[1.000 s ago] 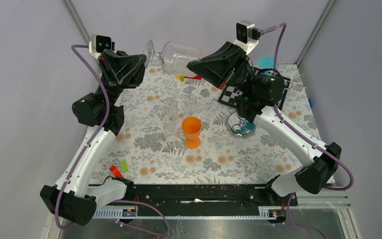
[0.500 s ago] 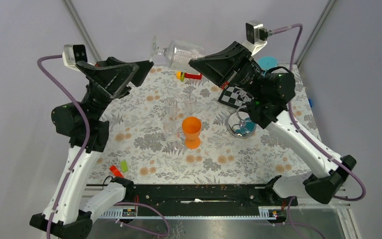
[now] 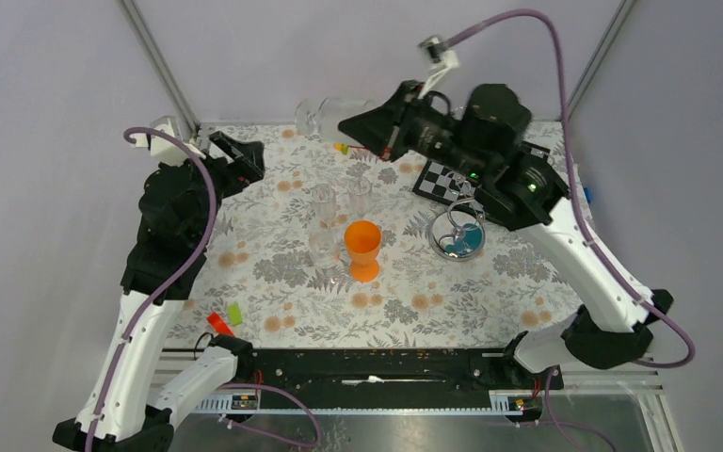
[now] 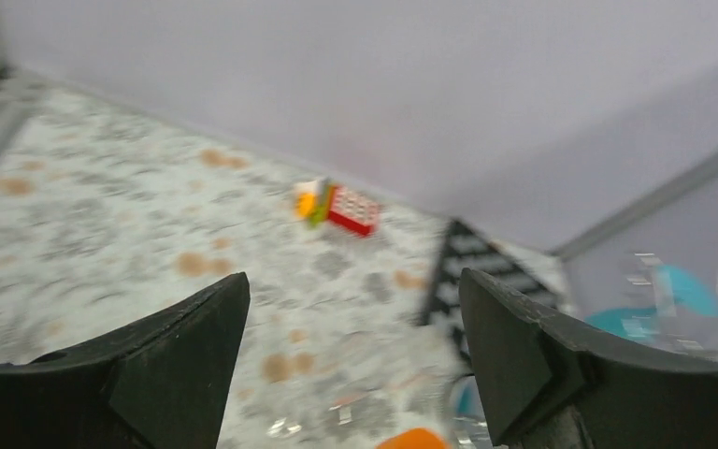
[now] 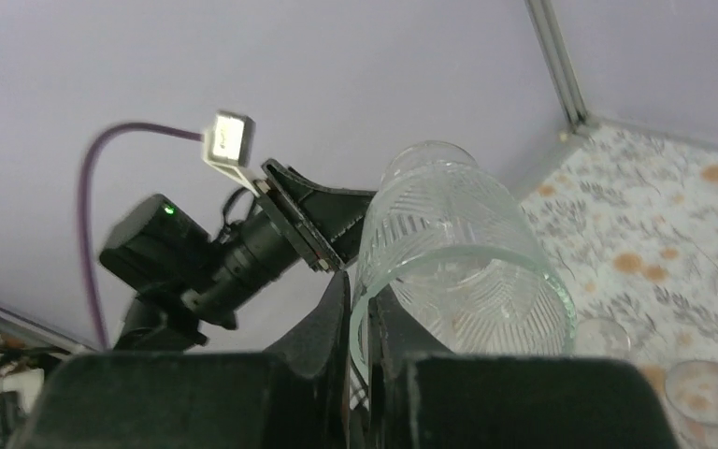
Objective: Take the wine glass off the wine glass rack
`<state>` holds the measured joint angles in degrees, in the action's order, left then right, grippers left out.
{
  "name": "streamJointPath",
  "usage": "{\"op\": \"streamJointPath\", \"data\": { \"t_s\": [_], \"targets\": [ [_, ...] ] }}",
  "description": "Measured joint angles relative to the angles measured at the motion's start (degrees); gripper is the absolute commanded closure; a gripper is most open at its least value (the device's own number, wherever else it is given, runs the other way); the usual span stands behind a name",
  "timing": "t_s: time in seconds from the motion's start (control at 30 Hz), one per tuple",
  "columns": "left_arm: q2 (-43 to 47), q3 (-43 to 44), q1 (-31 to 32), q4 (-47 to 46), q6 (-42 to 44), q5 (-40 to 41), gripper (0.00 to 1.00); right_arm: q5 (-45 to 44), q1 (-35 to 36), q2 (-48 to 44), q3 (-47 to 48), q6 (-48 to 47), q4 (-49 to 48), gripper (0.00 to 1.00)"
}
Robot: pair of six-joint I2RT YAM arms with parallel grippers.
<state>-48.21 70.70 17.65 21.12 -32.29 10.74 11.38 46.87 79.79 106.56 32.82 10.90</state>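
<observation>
My right gripper will next move back, tilt down and lower to let go of the wine glass (image 3: 325, 115) upright on the tabletop by the orange cup, because the glass is hanging sideways.
The wine glass (image 3: 325, 115), clear and ribbed, lies on its side in the air over the table's far edge. My right gripper (image 3: 348, 127) is shut on its rim, one finger inside the bowl and one outside, as the right wrist view shows on the glass (image 5: 458, 253) and gripper (image 5: 360, 309). The wine glass rack (image 3: 455, 234), a chrome wire stand with a ring base, stands on the table under my right forearm, apart from the glass. My left gripper (image 3: 248, 155) is open at the far left with nothing between its fingers (image 4: 187, 346).
An orange cup (image 3: 363, 247) and three small clear glasses (image 3: 323, 202) stand mid-table. A checkered board (image 3: 444, 179) lies beside the rack. A red brick (image 4: 351, 208) lies near the back wall, and small red and green blocks (image 3: 223, 320) lie near the front left.
My left gripper has opened, let go of the glass's foot end and drawn back to the left and down. The right gripper keeps the glass and has tilted it lower.
</observation>
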Motion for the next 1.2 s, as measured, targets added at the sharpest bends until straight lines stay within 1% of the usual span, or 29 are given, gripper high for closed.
{"op": "streamJointPath", "data": {
  "t_s": [0.1,0.17,0.27,0.33,0.4,0.47,0.53,0.6,0.8,0.93,1.07,1.2],
  "targets": [
    [-0.20,0.02,0.00,6.10,4.59,7.19,0.12,-2.71,3.34,6.45,7.58,-4.00,10.88,1.00],
    [0.09,0.04,0.00,8.55,6.62,11.39,0.12,-4.57,5.81,11.06,12.22,-6.47,17.07,1.00],
    [1.09,0.07,0.00,11.26,9.20,17.35,0.11,-7.74,10.36,19.98,21.99,-10.23,27.76,1.00],
    [2.16,0.24,0.00,12.39,10.32,19.96,0.11,-9.25,13.16,25.97,28.79,-12.09,33.77,1.00],
    [2.99,0.68,0.00,12.98,10.97,21.46,0.11,-9.81,15.63,30.29,32.63,-13.42,38.42,1.00],
    [3.58,1.09,0.00,13.05,11.34,22.34,0.11,-10.01,17.55,32.00,32.87,-14.43,41.81,1.00],
    [4.13,1.64,0.00,13.09,11.43,22.86,0.11,-9.73,19.41,32.41,31.15,-15.32,44.65,1.00],
    [4.42,2.08,0.00,13.05,11.39,23.04,0.10,-8.79,21.57,31.69,27.15,-16.11,46.14,1.00],
    [4.22,2.45,0.00,13.07,10.99,22.80,0.10,-7.74,26.18,27.45,11.21,-16.02,45.35,1.00],
    [3.82,2.45,0.00,13.07,10.82,22.40,0.10,-9.97,28.37,26.93,4.09,-15.17,44.06,1.00],
    [3.37,2.45,0.00,13.07,10.82,22.05,0.10,-13.94,29.75,27.30,0.13,-14.58,42.56,1.00],
    [3.08,2.45,0.00,13.07,10.78,21.77,0.10,-16.70,29.97,28.20,-2.43,-14.38,39.10,1.00]
  ]
}}
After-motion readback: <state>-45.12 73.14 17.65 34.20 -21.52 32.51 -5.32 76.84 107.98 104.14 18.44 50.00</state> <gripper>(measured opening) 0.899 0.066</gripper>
